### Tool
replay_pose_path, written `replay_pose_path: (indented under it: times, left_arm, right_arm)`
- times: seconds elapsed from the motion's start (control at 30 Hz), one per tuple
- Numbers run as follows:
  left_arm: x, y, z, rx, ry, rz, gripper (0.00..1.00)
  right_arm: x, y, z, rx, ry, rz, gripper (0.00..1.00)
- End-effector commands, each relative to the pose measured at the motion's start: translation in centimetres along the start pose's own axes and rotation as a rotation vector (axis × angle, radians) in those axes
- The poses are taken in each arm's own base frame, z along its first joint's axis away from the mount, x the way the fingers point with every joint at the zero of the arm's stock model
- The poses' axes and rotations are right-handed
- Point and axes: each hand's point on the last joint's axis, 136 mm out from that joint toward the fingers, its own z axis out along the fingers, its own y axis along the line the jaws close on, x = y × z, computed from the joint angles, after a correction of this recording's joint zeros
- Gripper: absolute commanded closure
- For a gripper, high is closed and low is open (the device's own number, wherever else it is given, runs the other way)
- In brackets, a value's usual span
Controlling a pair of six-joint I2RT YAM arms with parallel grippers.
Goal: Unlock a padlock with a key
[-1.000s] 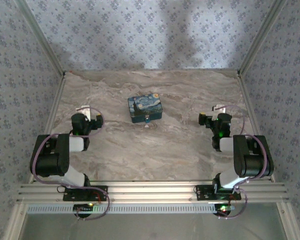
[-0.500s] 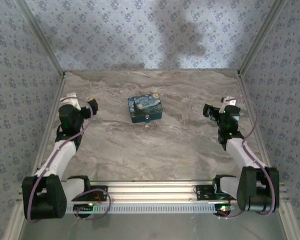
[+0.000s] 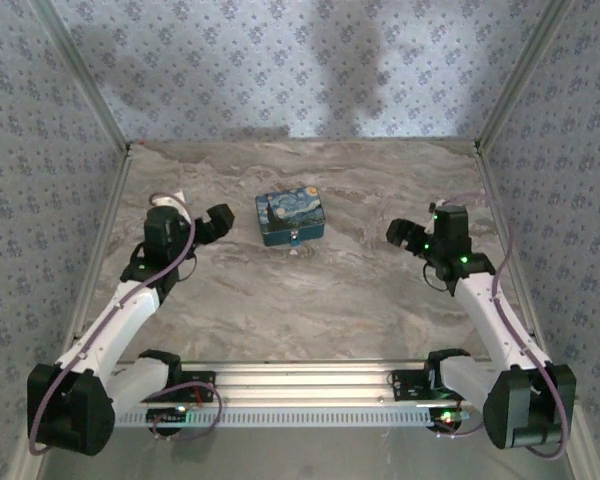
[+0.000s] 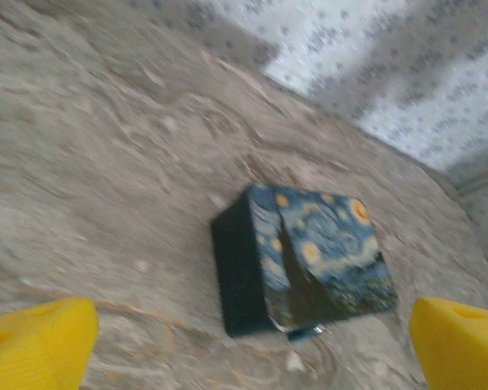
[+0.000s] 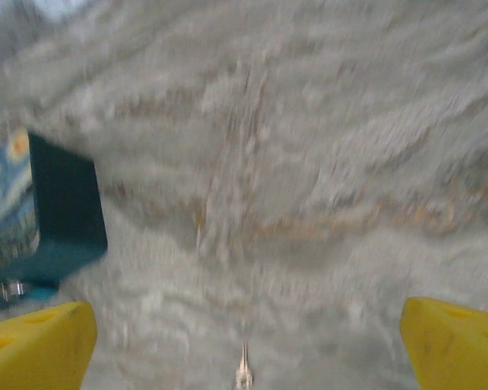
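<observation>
I need to move my right gripper back and down next, onto the near end of the thin sliver of metal.
The starry-night tin [image 3: 290, 217] sits mid-table, also in the left wrist view as the tin [image 4: 305, 260] and at the left edge of the right wrist view as the tin [image 5: 41, 215]. The tiny blue-grey padlock [image 3: 295, 240] hangs at its front latch; it is blurred as the padlock [image 4: 313, 331] and the padlock [image 5: 8, 289]. A small pale speck [image 4: 294, 361] lies just in front of it; I cannot tell if it is the key. My left gripper [image 3: 217, 222] [image 4: 248, 357] is open left of the tin. My right gripper [image 3: 405, 235] [image 5: 246, 357] is open to its right.
The marble-patterned table [image 3: 310, 300] is walled by patterned panels on three sides, with aluminium posts at the back corners. A thin metal sliver [image 5: 243, 375] shows at the bottom middle of the right wrist view. Both wrist views are motion-blurred.
Both arms have unfolded from their tucked poses and swung inward. The left gripper now points right at the tin, the right gripper points left toward it. The tin has not moved.
</observation>
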Motion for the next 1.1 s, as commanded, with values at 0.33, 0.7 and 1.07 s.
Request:
replay_pose_path:
  times: [0.33, 0.7, 1.07]
  left_arm:
    - [4.6, -5.1, 3.3, 0.117, 0.114, -0.006, 0.02]
    - [4.7, -5.0, 3.1, 0.112, 0.108, 0.003, 0.02]
    - [4.6, -5.0, 2.9, 0.108, 0.103, 0.003, 0.02]
  right_arm:
    - [9.8, 1.0, 3.4, 0.111, 0.445, -0.164, 0.33]
    - [11.5, 1.0, 6.1, 0.167, 0.552, -0.217, 0.52]
    - [11.8, 0.7, 7.4, 0.197, 0.584, -0.234, 0.65]
